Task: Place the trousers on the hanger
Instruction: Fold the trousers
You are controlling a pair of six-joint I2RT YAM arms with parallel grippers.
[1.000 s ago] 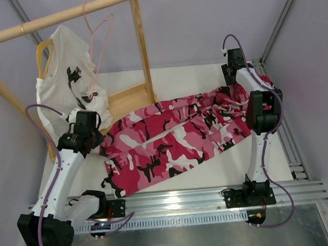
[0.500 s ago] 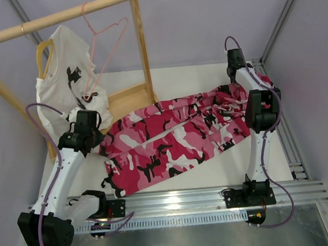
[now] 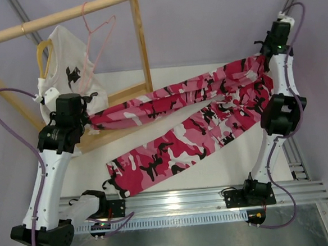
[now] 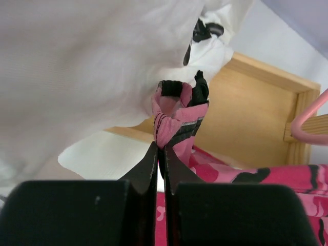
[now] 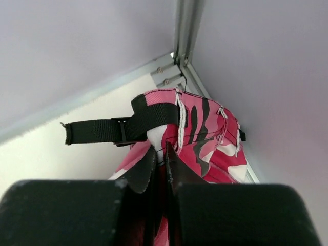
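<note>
My right gripper should next move down toward the side of the enclosure and lay the waistband (image 5: 205, 128) end down, because the trousers' upper leg hangs raised, apart from the leg on the tabletop.
The trousers (image 3: 187, 127), pink, magenta, white and black camouflage, are stretched across the table. My left gripper (image 3: 88, 119) is shut on one leg's cuff (image 4: 177, 115), held up by the rack's base. My right gripper (image 3: 264, 56) is shut on the waistband (image 5: 205, 128) at the far right corner. That leg hangs taut between the two grippers. The other leg (image 3: 155, 160) lies on the table towards the front left. The hanger (image 3: 98, 46), thin pale-pink wire, hangs from the wooden rail (image 3: 55, 17); its corner (image 4: 307, 120) shows in the left wrist view.
A white T-shirt (image 3: 64, 68) with black print hangs on a yellow hanger (image 3: 42, 52), brushing my left wrist camera (image 4: 77, 61). The wooden rack's post (image 3: 142, 45) and base board (image 3: 123, 97) stand behind the raised leg. A black strap (image 5: 102, 132) dangles from the waistband. Enclosure walls close in at right.
My right gripper shut on the waistband and rose to the far right corner. My left arm lifted the cuff up and left. One leg now hangs taut; the hanger swung.
</note>
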